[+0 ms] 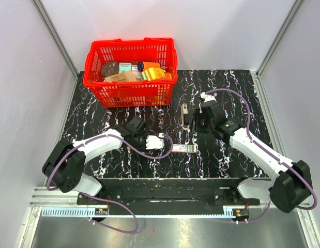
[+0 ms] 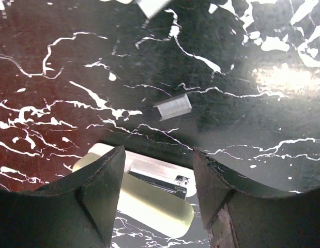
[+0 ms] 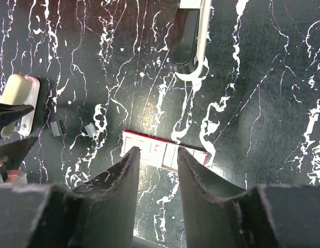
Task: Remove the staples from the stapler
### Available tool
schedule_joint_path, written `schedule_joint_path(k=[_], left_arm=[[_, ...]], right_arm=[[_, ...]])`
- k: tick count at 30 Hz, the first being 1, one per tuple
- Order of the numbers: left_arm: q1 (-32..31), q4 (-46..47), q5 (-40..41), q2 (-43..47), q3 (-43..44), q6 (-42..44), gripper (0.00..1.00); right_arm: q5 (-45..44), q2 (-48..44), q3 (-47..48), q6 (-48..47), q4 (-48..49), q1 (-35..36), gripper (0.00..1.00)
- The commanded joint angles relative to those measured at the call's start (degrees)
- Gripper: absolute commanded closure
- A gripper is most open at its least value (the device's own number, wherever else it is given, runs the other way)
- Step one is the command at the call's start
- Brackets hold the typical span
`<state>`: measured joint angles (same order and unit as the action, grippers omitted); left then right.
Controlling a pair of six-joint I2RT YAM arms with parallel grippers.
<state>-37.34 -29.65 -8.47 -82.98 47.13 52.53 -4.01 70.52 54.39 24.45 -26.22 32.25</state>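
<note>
My left gripper moves off the beige stapler (image 2: 154, 199), to the right in the top view, onto the nearer staple strip next, since the strip lies loose on the table.
One stapler (image 1: 185, 116), slim with a black and silver top and a pale base, lies on the dark marbled table right of centre. It also shows at the top of the right wrist view (image 3: 188, 36). My right gripper (image 1: 197, 126) is open and empty, held above the table. Its fingertips (image 3: 158, 152) frame the near edge of a small red-and-white box (image 3: 165, 150). My left gripper (image 1: 149, 140) is open, its fingers (image 2: 105, 175) hanging over a beige oblong stapler (image 2: 154, 199) without closing on it. A short strip of staples (image 2: 172, 107) lies loose just beyond the beige stapler.
A red basket (image 1: 130, 93) full of small goods stands at the back, left of centre. The red-and-white box (image 1: 184, 148) lies between the two grippers. Two small staple pieces (image 3: 90, 129) lie next to the beige stapler (image 3: 17, 95). White walls enclose the table.
</note>
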Motion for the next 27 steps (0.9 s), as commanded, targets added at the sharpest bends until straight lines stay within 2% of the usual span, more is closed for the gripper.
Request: schedule_joint_path(k=[1,10,27], left_arm=[[0.0,4.7,-2.8,0.4,-1.7,9.8,0.4],[-0.1,10.1,-5.9,-2.5,-3.5,17.1,0.37],[-1.3,5.8,-10.7,-5.6,-0.6,19.2,0.37]], right_arm=[[-1.7,-1.5,1.1,-0.2,1.4,0.2,0.58],[-3.5,-2.2,1.8,-0.2,0.6,0.2,0.57],[-3.5,-1.3,2.1,-1.5,0.7,0.2,0.56]])
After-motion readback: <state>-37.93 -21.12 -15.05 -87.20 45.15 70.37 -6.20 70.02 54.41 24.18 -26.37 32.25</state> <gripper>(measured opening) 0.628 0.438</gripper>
